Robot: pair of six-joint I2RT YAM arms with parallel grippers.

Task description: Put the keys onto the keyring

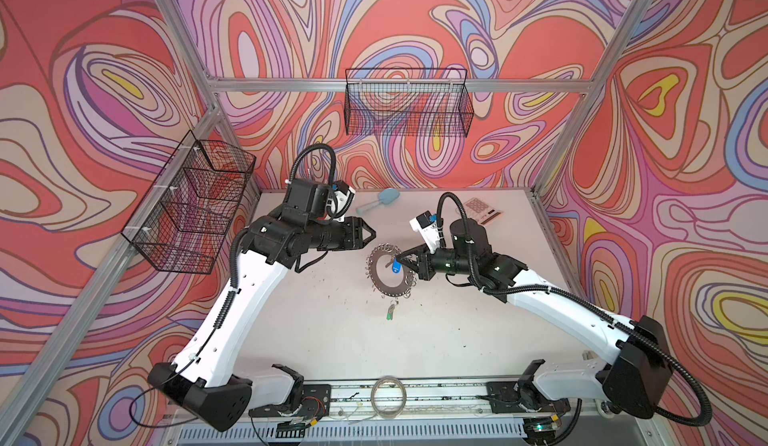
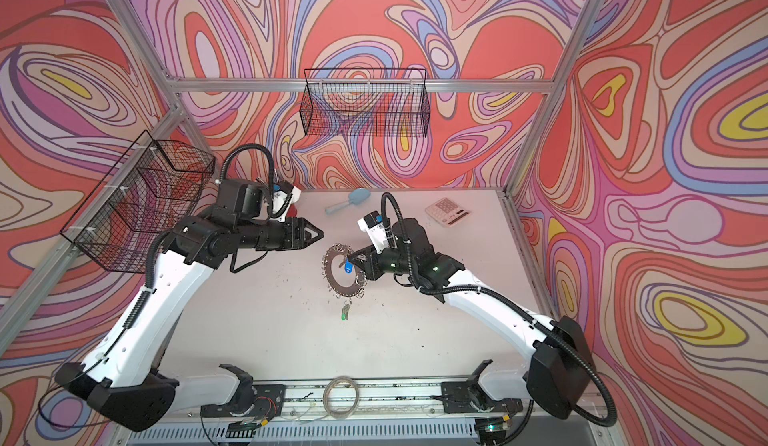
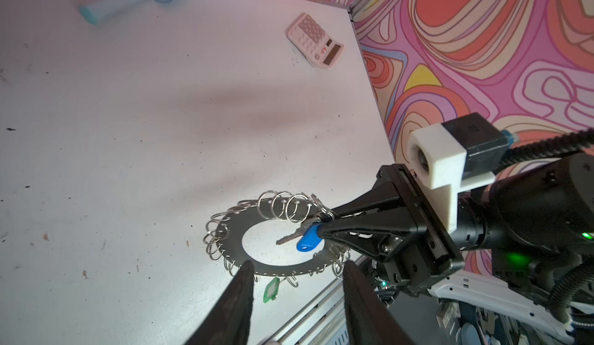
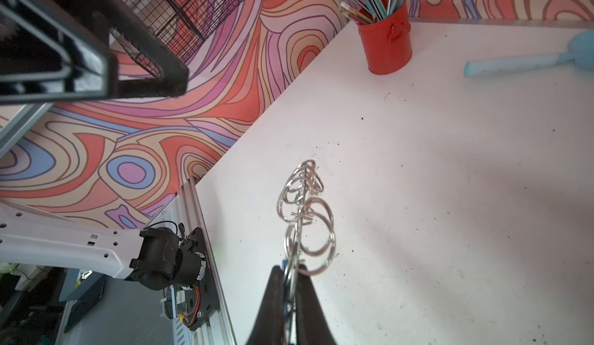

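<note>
The disc hangs tilted and raised, so my right gripper will next lower the keyring (image 1: 388, 291), turn to lay it flat on the tabletop below, and release the blue-tagged key.
The keyring (image 1: 388, 291) (image 2: 343, 290), a flat grey disc fringed with small wire rings, is at mid-table. My right gripper (image 1: 402, 259) (image 4: 291, 271) is shut at its right rim. It pinches the blue-tagged key (image 3: 308, 242) (image 1: 397, 266) together with one small ring. The key's blade points over the centre hole. The green-tagged key (image 1: 390, 313) (image 3: 271, 290) hangs off a ring at the disc's near rim. My left gripper (image 1: 372, 232) (image 3: 297, 272) hovers open just behind and left of the disc, holding nothing.
A light blue spatula (image 1: 378, 201) and a pink calculator (image 1: 482, 211) lie at the back of the table. A red pen cup (image 4: 385, 44) stands in the back left corner. Wire baskets (image 1: 195, 203) (image 1: 409, 103) hang on the walls. A plain thin hoop (image 1: 388, 396) lies on the front rail.
</note>
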